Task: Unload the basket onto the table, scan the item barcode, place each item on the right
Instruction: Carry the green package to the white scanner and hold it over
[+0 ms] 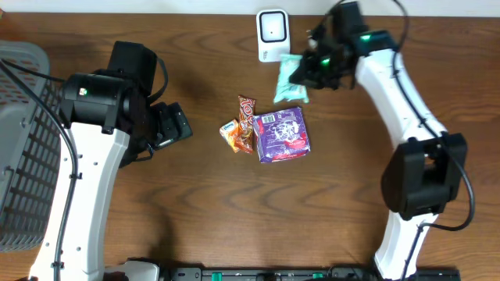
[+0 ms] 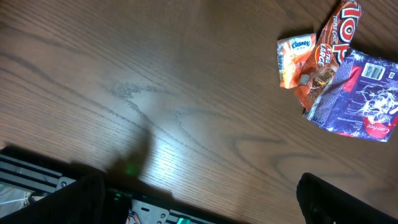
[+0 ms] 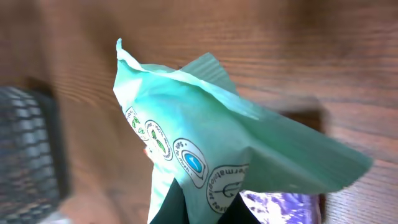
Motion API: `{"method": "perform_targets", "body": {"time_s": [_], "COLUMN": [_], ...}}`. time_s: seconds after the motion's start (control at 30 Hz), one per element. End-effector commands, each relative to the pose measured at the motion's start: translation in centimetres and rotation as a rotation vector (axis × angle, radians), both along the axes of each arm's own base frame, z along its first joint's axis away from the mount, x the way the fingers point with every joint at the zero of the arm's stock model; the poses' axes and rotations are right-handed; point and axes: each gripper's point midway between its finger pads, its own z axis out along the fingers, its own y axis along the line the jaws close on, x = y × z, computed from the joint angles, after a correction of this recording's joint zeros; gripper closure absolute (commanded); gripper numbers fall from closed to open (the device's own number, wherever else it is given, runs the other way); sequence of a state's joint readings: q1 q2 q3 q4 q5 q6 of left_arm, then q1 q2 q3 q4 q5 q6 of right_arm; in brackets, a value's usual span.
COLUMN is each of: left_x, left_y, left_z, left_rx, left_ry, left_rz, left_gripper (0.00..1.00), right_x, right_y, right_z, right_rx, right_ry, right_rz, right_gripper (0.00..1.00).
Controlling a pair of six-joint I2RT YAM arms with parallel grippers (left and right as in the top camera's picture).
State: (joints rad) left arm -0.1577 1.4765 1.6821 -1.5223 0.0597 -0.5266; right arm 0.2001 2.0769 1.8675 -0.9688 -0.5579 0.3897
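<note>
My right gripper will next move outward over the scanner point(image 1: 272, 35), then toward the bare far corner point(image 1: 469, 43) to release, because that corner is to its right in the overhead view.
The item, a teal packet point(image 1: 291, 80), hangs just below and to the right of the white barcode scanner point(image 1: 272, 35) at the table's far edge. My right gripper point(image 1: 311, 69) is shut on it. In the right wrist view the teal packet point(image 3: 217, 149) fills the frame, and both dark fingertips point(image 3: 180, 208) pinch its lower edge, so the right gripper point(image 3: 208, 211) grips its printed side. My left gripper point(image 1: 173, 129) stands open above bare wood at the left. In its own view the left gripper point(image 2: 205, 205) holds nothing between its wide-apart fingers point(image 2: 336, 199).
A purple packet point(image 1: 282, 134), a red-orange snack wrapper point(image 1: 246, 123) and a small orange tissue pack point(image 1: 230, 133) lie mid-table. They also show in the left wrist view as purple packet point(image 2: 367, 99) and tissue pack point(image 2: 295, 59). A grey basket point(image 1: 23, 156) stands at the left edge.
</note>
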Motion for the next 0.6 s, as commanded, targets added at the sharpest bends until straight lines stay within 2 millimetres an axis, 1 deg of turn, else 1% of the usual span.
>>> {"method": "perform_targets", "body": {"time_s": [0.0, 0.03, 0.13, 0.2, 0.3, 0.4, 0.47, 0.57], "left_x": [0.1, 0.1, 0.1, 0.1, 0.1, 0.1, 0.1, 0.1], "left_y": [0.4, 0.4, 0.4, 0.4, 0.4, 0.4, 0.4, 0.4], "left_z": [0.0, 0.0, 0.0, 0.0, 0.0, 0.0, 0.0, 0.0], "left_rx": [0.018, 0.018, 0.017, 0.017, 0.018, 0.018, 0.017, 0.018], "left_ry": [0.003, 0.003, 0.003, 0.003, 0.003, 0.003, 0.003, 0.003], "left_rz": [0.005, 0.005, 0.005, 0.005, 0.005, 0.005, 0.005, 0.005], "left_gripper": [0.02, 0.02, 0.02, 0.02, 0.02, 0.02, 0.02, 0.02], "right_x": [0.1, 0.4, 0.7, 1.0, 2.1, 4.3, 6.1, 8.8], "right_y": [-0.4, -1.1, -1.2, -0.7, 1.0, 2.4, 3.7, 5.0], "right_z": [1.2, 1.0, 0.6, 0.4, 0.7, 1.1, 2.1, 3.9], "right_rx": [0.122, 0.108, 0.064, 0.040, 0.047, 0.061, 0.116, 0.213], "right_ry": [0.022, 0.020, 0.005, -0.021, -0.073, -0.114, -0.182, -0.271], "right_rz": [0.000, -0.017, -0.026, -0.019, -0.036, -0.146, -0.163, -0.217], "right_gripper": [0.99, 0.99, 0.99, 0.99, 0.99, 0.99, 0.99, 0.99]}}
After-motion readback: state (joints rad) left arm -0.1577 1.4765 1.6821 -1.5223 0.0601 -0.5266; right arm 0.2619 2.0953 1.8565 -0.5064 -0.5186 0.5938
